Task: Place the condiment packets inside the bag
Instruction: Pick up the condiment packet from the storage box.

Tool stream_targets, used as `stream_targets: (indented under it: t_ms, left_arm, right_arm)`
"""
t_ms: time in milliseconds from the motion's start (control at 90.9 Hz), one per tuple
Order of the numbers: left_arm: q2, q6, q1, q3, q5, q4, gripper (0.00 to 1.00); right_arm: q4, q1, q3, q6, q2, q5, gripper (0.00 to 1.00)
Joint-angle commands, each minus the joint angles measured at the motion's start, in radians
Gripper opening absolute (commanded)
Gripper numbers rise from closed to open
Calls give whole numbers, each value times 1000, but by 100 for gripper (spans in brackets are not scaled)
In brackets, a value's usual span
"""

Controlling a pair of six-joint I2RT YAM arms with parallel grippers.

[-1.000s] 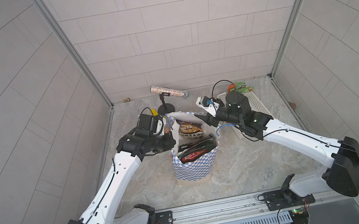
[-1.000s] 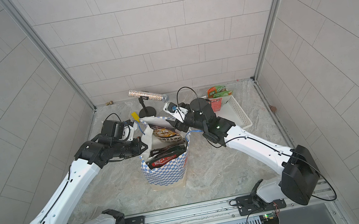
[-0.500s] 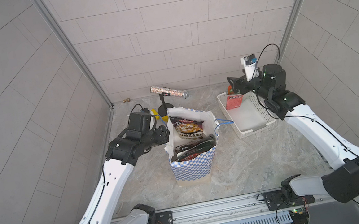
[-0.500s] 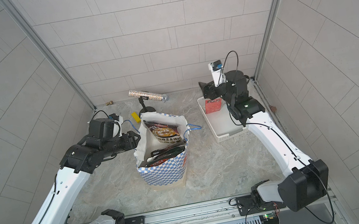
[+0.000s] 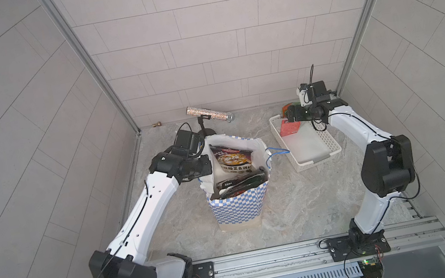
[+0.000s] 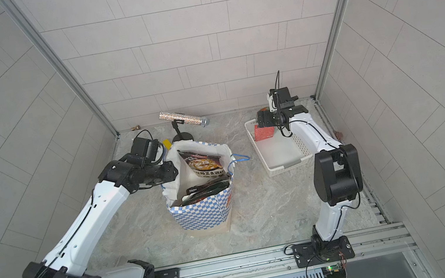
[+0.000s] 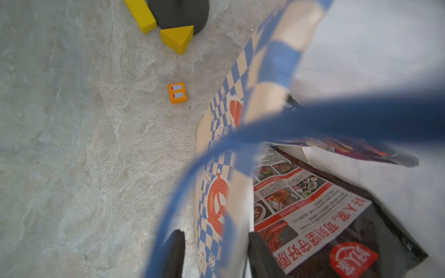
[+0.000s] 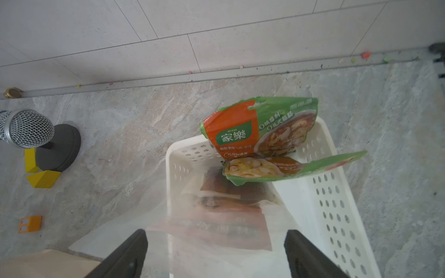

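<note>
My right gripper should next lower its open fingers to the red packet, because the packet is still below them and it's too early to close.
The checkered bag [image 5: 239, 208] [image 6: 203, 214] stands upright mid-floor with dark condiment packets [image 5: 233, 161] [image 6: 204, 164] inside. My left gripper [image 5: 204, 166] [image 6: 171, 173] [image 7: 216, 255] is open at the bag's left rim. Its jaws straddle the bag wall [image 7: 216, 197], next to a black-and-red packet [image 7: 301, 211]. My right gripper [image 5: 291, 113] [image 6: 262, 117] [image 8: 216, 252] hangs wide open and holds nothing above the far end of the white basket [image 5: 311, 158] [image 8: 337, 204]. A red packet [image 5: 289, 128] [image 8: 216, 216] lies below it. Two green packets [image 8: 260, 130] [image 8: 289, 168] lean at the basket's far end.
A glittery microphone [image 5: 207, 114] [image 8: 26, 127] on a black stand is behind the bag. Yellow blocks [image 7: 177, 38] lie by the stand's base. A small orange block [image 7: 177, 92] sits on the floor left of the bag. Walls close in at the back and both sides.
My right arm has swung from over the bag to above the basket, its jaws widening. My left gripper's jaws have parted at the bag's rim, and the bag's mouth now gapes wider.
</note>
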Motion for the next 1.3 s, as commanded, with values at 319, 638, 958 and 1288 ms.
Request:
stream_targets:
  t_ms: [319, 638, 958, 1288]
  left_arm:
    - [-60, 20, 2, 3, 50, 12, 12]
    - [-88, 18, 2, -23, 82, 41, 0]
    - [-122, 18, 2, -59, 109, 70, 0]
    - [-108, 20, 2, -66, 110, 74, 0]
  right_arm:
    - [74, 15, -20, 212, 64, 66, 89]
    - [133, -36, -115, 237, 61, 45, 46]
    - [54, -37, -148, 107, -167, 135, 0]
    - [-14, 62, -137, -138, -484, 81, 0]
